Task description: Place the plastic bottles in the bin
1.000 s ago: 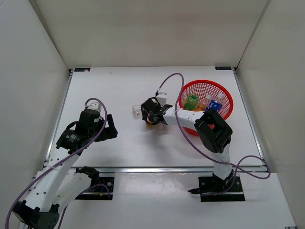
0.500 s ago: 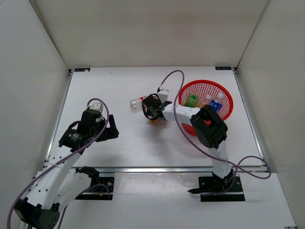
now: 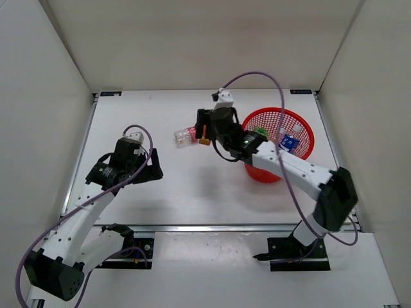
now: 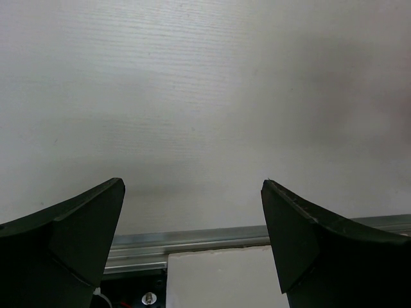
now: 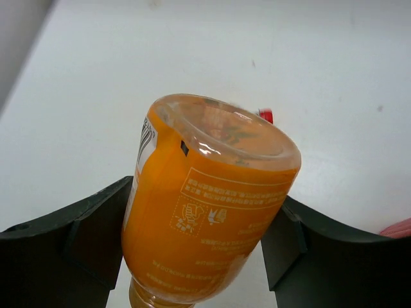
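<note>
My right gripper carries the orange bottle to the right in the top view over the bin's opening next and releases it, since it still hangs outside.
My right gripper is raised left of the bin and shut on an orange bottle. The bottle fills the gap between both fingers in the right wrist view, base toward the camera. A clear bottle with a red label lies on the table just left of it. Its red cap peeks out behind the orange one. The red mesh bin holds a green bottle and a blue-labelled one. My left gripper hovers open and empty over the left of the table, its fingers wide apart.
The aluminium rail at the table's near edge runs below my left gripper. White walls enclose the table on three sides. The right arm's purple cable loops above the bin. A sliver of the bin's rim shows at the right.
My right gripper closed on the orange bottle and lifted it off the table, moving toward the back. The clear bottle shifted slightly farther away. The left arm edged right and forward.
</note>
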Controlling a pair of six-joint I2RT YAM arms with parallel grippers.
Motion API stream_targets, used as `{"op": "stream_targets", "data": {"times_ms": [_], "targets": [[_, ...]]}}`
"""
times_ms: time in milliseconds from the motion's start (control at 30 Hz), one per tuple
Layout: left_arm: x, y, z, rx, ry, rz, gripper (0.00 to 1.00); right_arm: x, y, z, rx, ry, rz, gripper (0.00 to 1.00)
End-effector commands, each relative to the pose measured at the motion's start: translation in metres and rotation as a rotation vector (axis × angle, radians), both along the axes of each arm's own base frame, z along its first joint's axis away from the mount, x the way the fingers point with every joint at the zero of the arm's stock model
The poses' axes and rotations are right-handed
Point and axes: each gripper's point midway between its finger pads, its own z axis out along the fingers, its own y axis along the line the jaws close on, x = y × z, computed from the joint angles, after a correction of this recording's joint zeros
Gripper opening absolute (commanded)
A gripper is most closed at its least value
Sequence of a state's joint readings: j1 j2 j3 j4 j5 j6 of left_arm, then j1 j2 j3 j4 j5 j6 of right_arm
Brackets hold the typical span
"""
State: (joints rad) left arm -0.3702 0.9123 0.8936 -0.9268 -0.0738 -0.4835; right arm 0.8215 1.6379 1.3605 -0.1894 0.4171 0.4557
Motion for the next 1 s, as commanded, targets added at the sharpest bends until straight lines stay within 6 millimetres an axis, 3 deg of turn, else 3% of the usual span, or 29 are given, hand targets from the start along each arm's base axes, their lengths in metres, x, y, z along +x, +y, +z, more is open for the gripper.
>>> {"op": "stream_targets", "data": {"times_ms": [0,33,67,100,167,200,233,267,300,333,433,467,500,533,567,600,667,700,767,867,933,967], "targets": [[0.020,-0.018,0.021,-0.054,-0.051,-0.064,0.99,-0.015,-0.017,0.076,0.037,-0.178,0.094,0.17],[0.025,-0.019,0.025,-0.055,-0.062,-0.065,0.99,-0.021,-0.028,0.087,0.021,-0.200,0.105,0.19],[0.028,-0.026,0.024,-0.067,-0.048,-0.088,0.99,-0.019,-0.041,0.081,-0.003,-0.183,0.092,0.20],[0.035,-0.030,0.025,-0.073,-0.052,-0.102,0.98,-0.026,-0.057,0.087,-0.002,-0.195,0.076,0.21],[0.052,-0.037,0.040,-0.088,-0.086,-0.113,0.98,-0.025,-0.098,0.106,0.024,-0.239,0.030,0.22],[0.060,-0.045,0.041,-0.093,-0.089,-0.141,0.98,-0.020,-0.120,0.098,0.012,-0.222,-0.011,0.21],[0.071,-0.052,0.046,-0.101,-0.096,-0.160,0.99,-0.023,-0.130,0.105,0.030,-0.237,-0.010,0.20],[0.081,-0.059,0.057,-0.113,-0.123,-0.181,0.99,-0.020,-0.153,0.104,0.032,-0.241,-0.060,0.21],[0.087,-0.063,0.049,-0.110,-0.098,-0.202,0.98,-0.017,-0.170,0.099,0.033,-0.225,-0.084,0.21],[0.101,-0.070,0.053,-0.109,-0.110,-0.232,0.99,-0.020,-0.174,0.100,0.037,-0.225,-0.062,0.23],[0.135,-0.090,0.053,-0.113,-0.101,-0.329,0.98,-0.017,-0.194,0.078,0.008,-0.162,-0.082,0.28],[0.145,-0.096,0.067,-0.116,-0.124,-0.346,0.99,-0.015,-0.204,0.069,-0.010,-0.129,-0.116,0.32],[0.162,-0.103,0.068,-0.097,-0.127,-0.374,0.99,-0.013,-0.214,0.062,-0.029,-0.104,-0.139,0.37],[0.168,-0.107,0.049,-0.063,-0.077,-0.416,0.98,-0.014,-0.217,0.058,-0.035,-0.093,-0.146,0.45],[0.178,-0.116,0.045,-0.052,-0.061,-0.456,0.99,-0.014,-0.227,0.056,-0.041,-0.082,-0.166,0.52],[0.188,-0.121,0.054,-0.047,-0.087,-0.479,0.98,-0.014,-0.232,0.052,-0.042,-0.074,-0.163,0.55],[0.204,-0.130,0.031,-0.013,-0.031,-0.543,0.98,-0.011,-0.245,0.054,-0.035,-0.075,-0.183,0.77],[0.211,-0.133,0.039,-0.007,-0.050,-0.565,0.99,-0.011,-0.250,0.055,-0.039,-0.070,-0.188,0.87],[0.223,-0.132,0.010,0.038,0.024,-0.570,0.99,-0.010,-0.258,0.057,-0.052,-0.058,-0.207,0.97],[0.228,-0.138,-0.012,0.003,0.069,-0.605,0.99,-0.011,-0.266,0.048,-0.054,-0.023,-0.238,1.00],[0.224,-0.146,-0.024,-0.022,0.089,-0.671,0.99,-0.015,-0.270,0.055,-0.023,-0.028,-0.242,0.99],[0.226,-0.147,-0.026,-0.019,0.080,-0.683,0.99,-0.015,-0.282,0.055,-0.017,-0.022,-0.275,0.99]]}}
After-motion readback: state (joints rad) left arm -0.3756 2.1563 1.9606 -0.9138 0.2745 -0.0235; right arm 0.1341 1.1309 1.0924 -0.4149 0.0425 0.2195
